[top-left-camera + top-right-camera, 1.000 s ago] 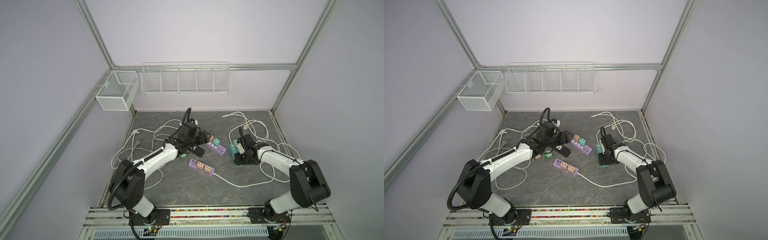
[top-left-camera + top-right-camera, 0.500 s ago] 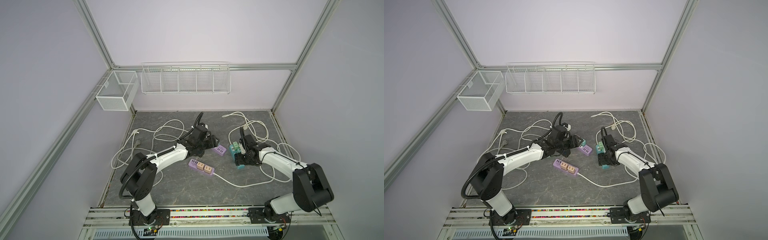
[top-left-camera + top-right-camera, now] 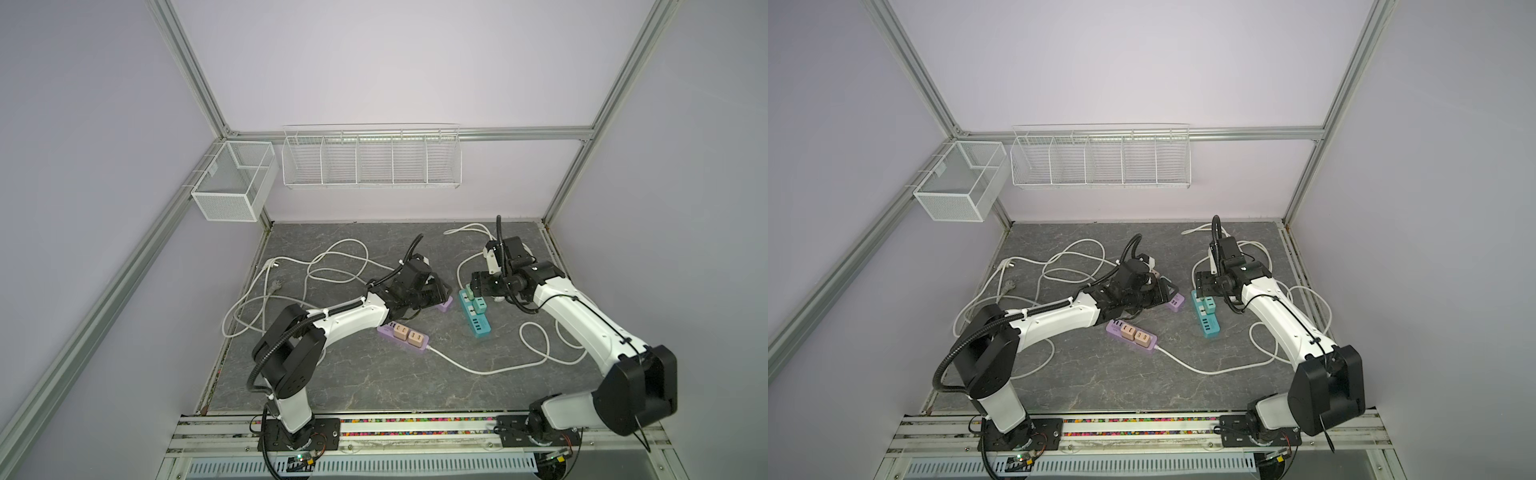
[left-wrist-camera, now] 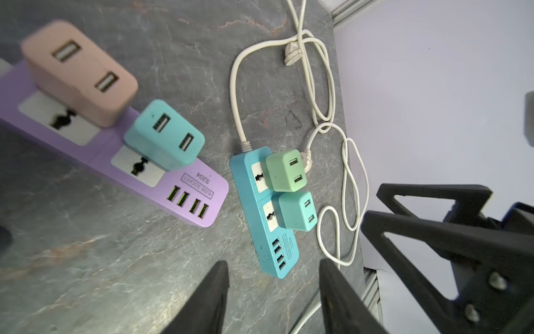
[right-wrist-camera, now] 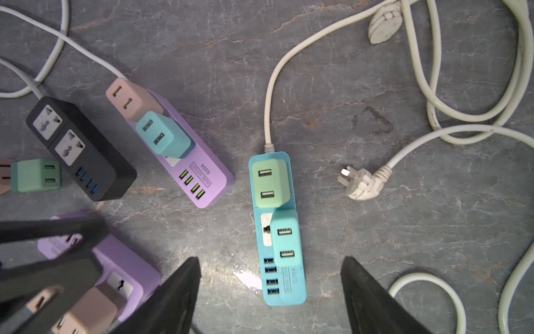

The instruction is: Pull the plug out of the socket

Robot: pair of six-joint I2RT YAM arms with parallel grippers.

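Observation:
The green plug is still in the socket of the blue power strip, so my right gripper should move down and reach outward to straddle the long sides of the green plug (image 3: 469, 293) (image 5: 268, 183).
A blue power strip (image 5: 284, 289) lies on the grey floor with a green plug (image 5: 268, 183) and a teal plug (image 5: 284, 240) seated in its sockets. My right gripper (image 5: 270, 261) hangs open just above that strip (image 3: 478, 326), holding nothing. A purple strip (image 4: 161, 185) carries a pink plug (image 4: 78, 75) and a teal plug (image 4: 164, 136). My left gripper (image 4: 274, 267) hovers open over the gap between the purple and blue strips (image 3: 440, 291), with nothing between its fingers.
A second purple strip (image 3: 420, 347) with pink plugs lies nearer the front. A black strip (image 5: 83, 150) and a loose green adapter (image 5: 37, 175) sit to the left. White cords (image 3: 536, 361) loop around both sides. Wire baskets (image 3: 370, 158) hang on the back wall.
My left arm has swung right, from the black strip to the far purple strip, its jaws narrowing. My right gripper has opened and lifted a little off the blue strip.

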